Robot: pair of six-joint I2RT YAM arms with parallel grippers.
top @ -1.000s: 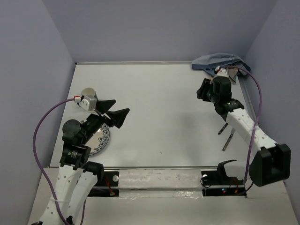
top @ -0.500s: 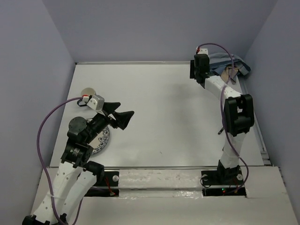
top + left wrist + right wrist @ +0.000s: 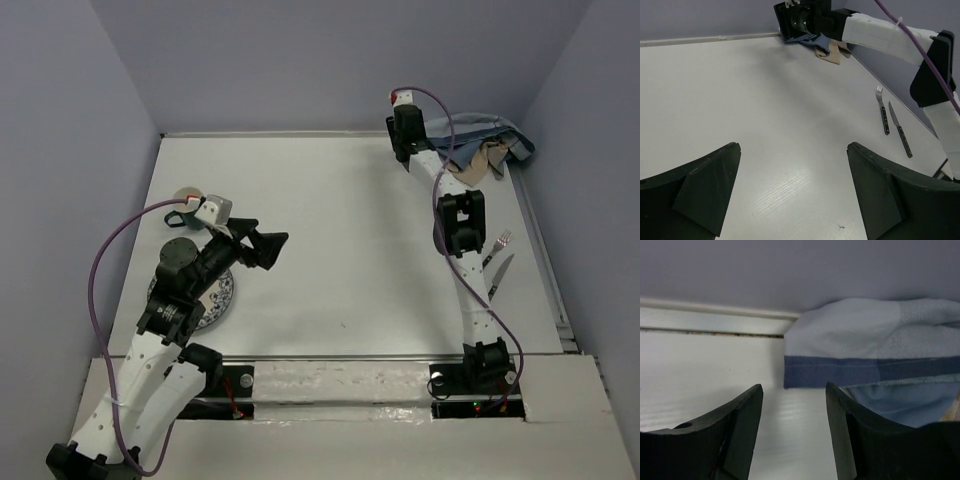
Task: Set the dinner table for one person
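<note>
The cloth's dark blue corner (image 3: 792, 379) already lines up with the gap between my right gripper's fingers. My right gripper will move down toward it next with its fingers open.
The dinner table (image 3: 340, 230) is a large white top. My left gripper (image 3: 265, 247) hovers open over its left part, nothing between its fingers (image 3: 705, 195). A blue-and-white plate (image 3: 218, 295) lies partly hidden under that arm, and a round cup (image 3: 187, 192) stands behind it. My right gripper (image 3: 794, 410) is stretched to the table's far edge (image 3: 403, 135). It is open over bare table, just short of the left edge of the crumpled blue-and-tan cloth (image 3: 870, 350) (image 3: 485, 145). A fork (image 3: 498, 246) and a knife (image 3: 498, 274) lie at the right.
Purple walls close in the table at the back and on both sides. In the left wrist view the right arm (image 3: 880, 35) reaches across the far right, above the fork (image 3: 883, 112) and knife (image 3: 900, 131). The cloth sits in the back right corner.
The right arm has swung from the right side out to the far edge beside the cloth, its jaws widening, uncovering the fork and knife. The left gripper has drifted slightly right.
</note>
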